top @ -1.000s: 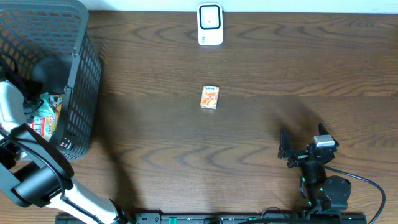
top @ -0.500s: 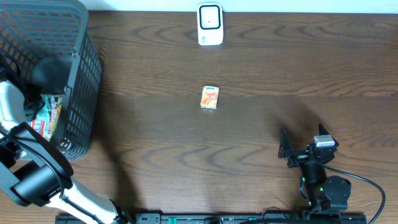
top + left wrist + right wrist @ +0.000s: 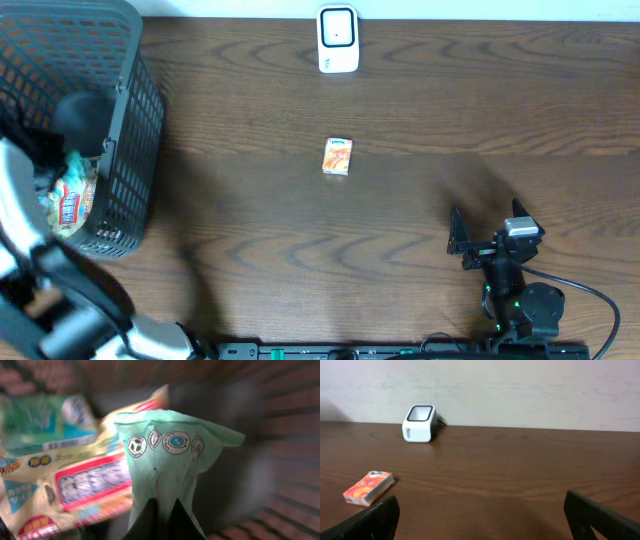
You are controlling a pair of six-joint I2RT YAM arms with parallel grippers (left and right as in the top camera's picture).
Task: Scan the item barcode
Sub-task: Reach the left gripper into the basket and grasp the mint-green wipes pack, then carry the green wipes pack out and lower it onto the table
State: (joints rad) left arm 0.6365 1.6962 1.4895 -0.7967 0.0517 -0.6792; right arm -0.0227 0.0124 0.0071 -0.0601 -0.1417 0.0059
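The basket's sides are around my left gripper's mint-green packet. I should next lift the packet up over the basket's rim toward the orange box and let it go above the bare tabletop.
Inside the grey mesh basket [image 3: 130, 130], my left gripper [image 3: 164, 505] is shut on the lower edge of a mint-green packet [image 3: 172, 460] printed with round symbols. The wrist view is blurred by motion. Beside the green packet lies a yellow and red snack packet [image 3: 75, 485], which also shows from above [image 3: 68, 195]. A white barcode scanner [image 3: 338, 40] stands at the table's far edge, its window facing forward [image 3: 419, 423]. My right gripper [image 3: 490, 235] rests at the front right, its fingers wide open [image 3: 485, 520] and empty.
A small orange box [image 3: 338, 157] lies flat in the middle of the table, left of the right gripper's line of sight [image 3: 368, 487]. Another greenish pack with a barcode [image 3: 45, 425] sits deeper in the basket. The basket's walls [image 3: 290, 435] surround the left gripper closely.
The left gripper has closed on the green packet, and the left arm has shifted inside the basket. The right arm, the scanner and the orange box have not moved.
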